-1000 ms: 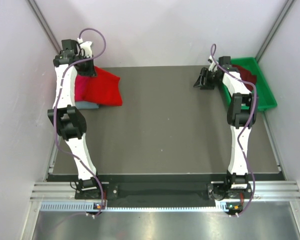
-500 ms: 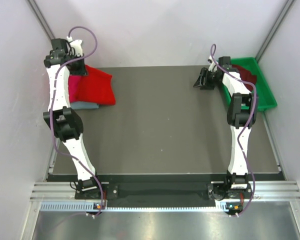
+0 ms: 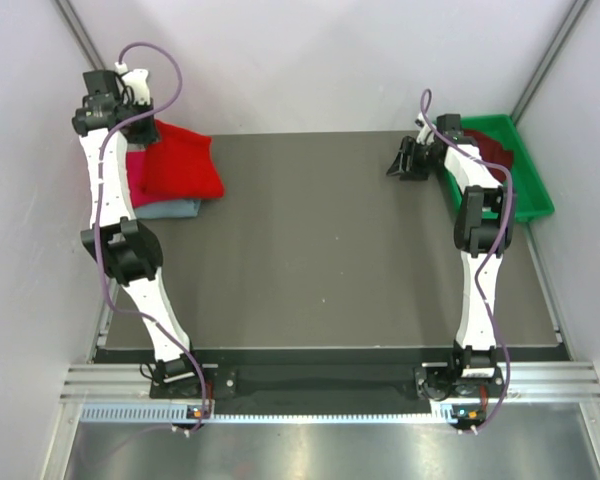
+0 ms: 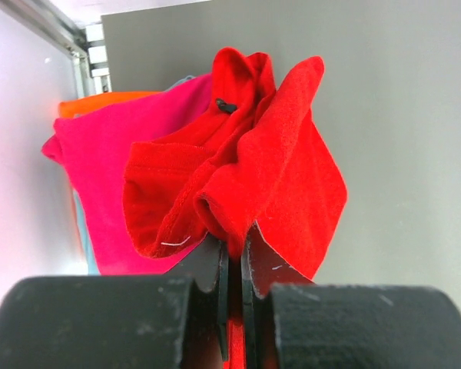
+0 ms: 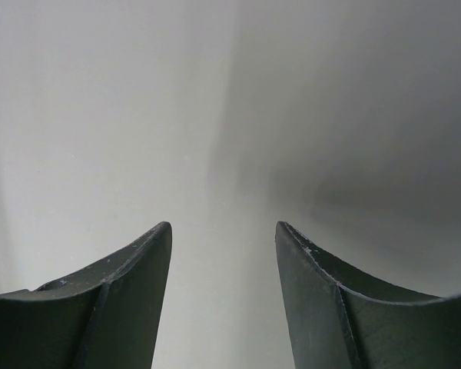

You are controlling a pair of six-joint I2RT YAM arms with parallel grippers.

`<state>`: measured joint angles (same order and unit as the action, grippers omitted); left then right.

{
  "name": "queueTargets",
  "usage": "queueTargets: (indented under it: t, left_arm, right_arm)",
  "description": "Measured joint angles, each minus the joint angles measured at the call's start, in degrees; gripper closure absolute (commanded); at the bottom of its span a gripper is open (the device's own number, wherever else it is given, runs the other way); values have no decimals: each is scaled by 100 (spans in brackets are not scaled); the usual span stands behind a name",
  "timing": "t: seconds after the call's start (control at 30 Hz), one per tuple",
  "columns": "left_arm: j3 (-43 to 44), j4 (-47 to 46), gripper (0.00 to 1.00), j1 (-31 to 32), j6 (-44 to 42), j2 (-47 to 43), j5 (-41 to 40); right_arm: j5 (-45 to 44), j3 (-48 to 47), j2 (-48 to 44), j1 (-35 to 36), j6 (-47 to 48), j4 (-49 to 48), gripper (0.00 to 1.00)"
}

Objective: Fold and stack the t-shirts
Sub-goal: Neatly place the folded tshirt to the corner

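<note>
My left gripper should turn and go down to the left in the top view next, and let go of the red shirt's fold over the pink shirt's wall-side edge (image 3: 134,165) (image 4: 75,165). That part of the pink shirt is uncovered.
The bright red t-shirt (image 3: 182,165) lies bunched at the table's far left, on top of the crimson-pink t-shirt (image 3: 135,182) and the grey-blue t-shirt (image 3: 172,209). My left gripper (image 3: 138,128) is shut on the red shirt's back-left edge. In the left wrist view a fold of red cloth (image 4: 253,161) is pinched in the left gripper (image 4: 234,238), with the pink shirt (image 4: 92,177) behind it. The dark maroon t-shirt (image 3: 495,148) lies in the green tray. My right gripper (image 3: 405,160) hovers left of that tray. It stands open (image 5: 223,227) with nothing between its fingers.
The green plastic tray (image 3: 525,195) sits at the back right, beside the right wall. White walls close in the table on the left, back and right. The dark table top (image 3: 330,260) stretches between the two arms.
My left arm has swung left and back, dragging the red t-shirt leftward over the pink and grey-blue ones. The right arm has not moved.
</note>
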<state>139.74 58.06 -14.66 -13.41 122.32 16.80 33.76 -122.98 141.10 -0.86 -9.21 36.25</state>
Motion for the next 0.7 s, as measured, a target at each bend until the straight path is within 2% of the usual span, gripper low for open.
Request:
queueTargets:
  t: [0.7]
  left_arm:
    - [107, -116, 100, -162, -166, -2, -577]
  right_arm:
    - [20, 0, 0, 223, -37, -26, 43]
